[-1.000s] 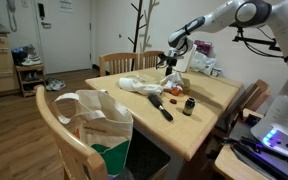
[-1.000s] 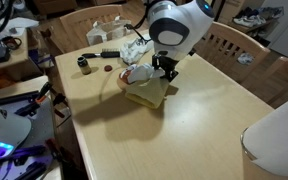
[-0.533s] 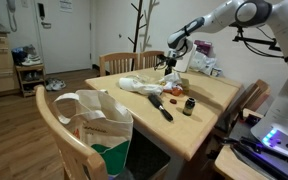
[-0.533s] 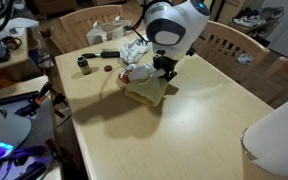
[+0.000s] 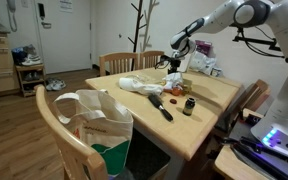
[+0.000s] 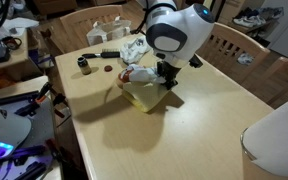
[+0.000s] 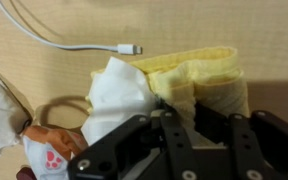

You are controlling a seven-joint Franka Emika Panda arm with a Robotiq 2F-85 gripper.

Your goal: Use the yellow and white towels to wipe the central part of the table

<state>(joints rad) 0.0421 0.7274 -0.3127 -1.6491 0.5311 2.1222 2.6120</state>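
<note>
My gripper should next slide low over the bare wood beside the towels, away from the orange and white packet, and then let go of the fold.
The yellow towel (image 6: 144,96) lies folded near the middle of the wooden table (image 6: 184,130). It also shows in an exterior view (image 5: 173,82) and lies in the middle of the wrist view (image 7: 209,75). The white towel (image 7: 119,95) is bunched against its left edge, and more white cloth lies behind it (image 6: 134,48), (image 5: 139,86). My gripper (image 7: 189,135) is down on the yellow towel, with a fold of it pinched between the black fingers (image 7: 169,130). The gripper shows in both exterior views (image 6: 167,76), (image 5: 172,63).
A white cable (image 7: 74,45) with a plug lies on the table beyond the towels. A black brush (image 5: 162,108) and a small dark bottle (image 5: 188,106) lie near the table edge. An orange and white thing with a pink paw print (image 7: 46,150) sits beside the white towel. Chairs (image 5: 124,62) surround the table, one holding a bag (image 5: 96,120).
The gripper has shifted a little across the table with the yellow towel, dragging it slightly. The white cloth, brush and bottle have not moved.
</note>
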